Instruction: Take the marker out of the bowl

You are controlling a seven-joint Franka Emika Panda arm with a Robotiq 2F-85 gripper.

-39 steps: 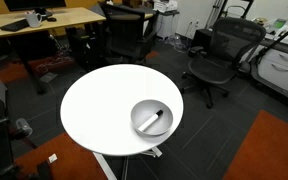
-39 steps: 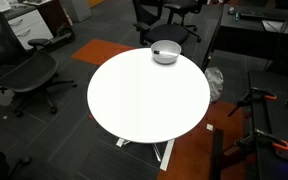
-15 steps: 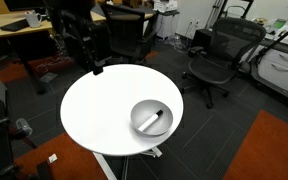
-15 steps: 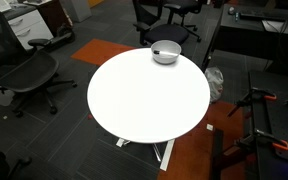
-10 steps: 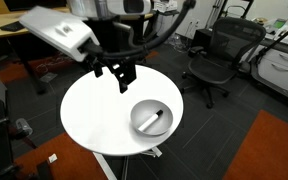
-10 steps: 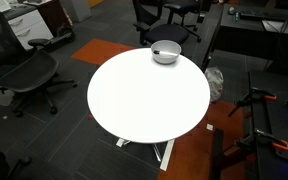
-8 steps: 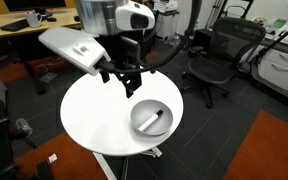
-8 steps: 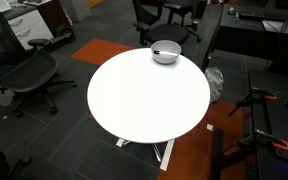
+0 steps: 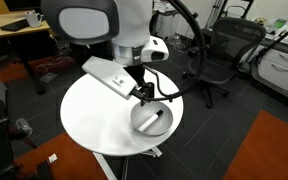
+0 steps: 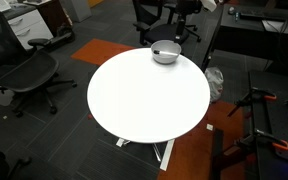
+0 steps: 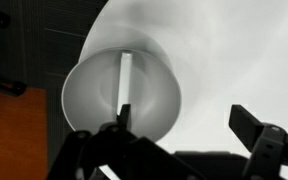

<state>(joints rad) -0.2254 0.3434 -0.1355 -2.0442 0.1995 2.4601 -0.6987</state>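
Note:
The slim white marker (image 9: 156,119) (image 11: 125,75) lies below my gripper on the left in the wrist view, so my gripper should move to that side and lower its open fingers around it.
The grey metallic bowl (image 9: 154,119) stands near the edge of the round white table (image 9: 94,110); it also shows at the table's far edge (image 10: 165,52). The slim white marker (image 9: 156,119) lies inside it. In the wrist view the bowl (image 11: 89,95) fills the left and the marker (image 11: 125,75) lies along its middle, its near end behind my left finger. My gripper (image 9: 144,94) hangs just above the bowl's rim, open and empty. In the wrist view the gripper (image 11: 184,121) sits right of the marker, over the bowl's right rim and bare table.
Black office chairs (image 9: 212,60) and a wooden desk (image 9: 39,20) stand behind the table. More chairs (image 10: 24,65) ring the table on dark carpet with an orange patch (image 10: 104,48). My arm's white links (image 9: 114,75) reach in by the table's far edge, near the bowl.
My arm has swung in from the back left across the table and now hangs over the bowl. Bowl and marker have not moved.

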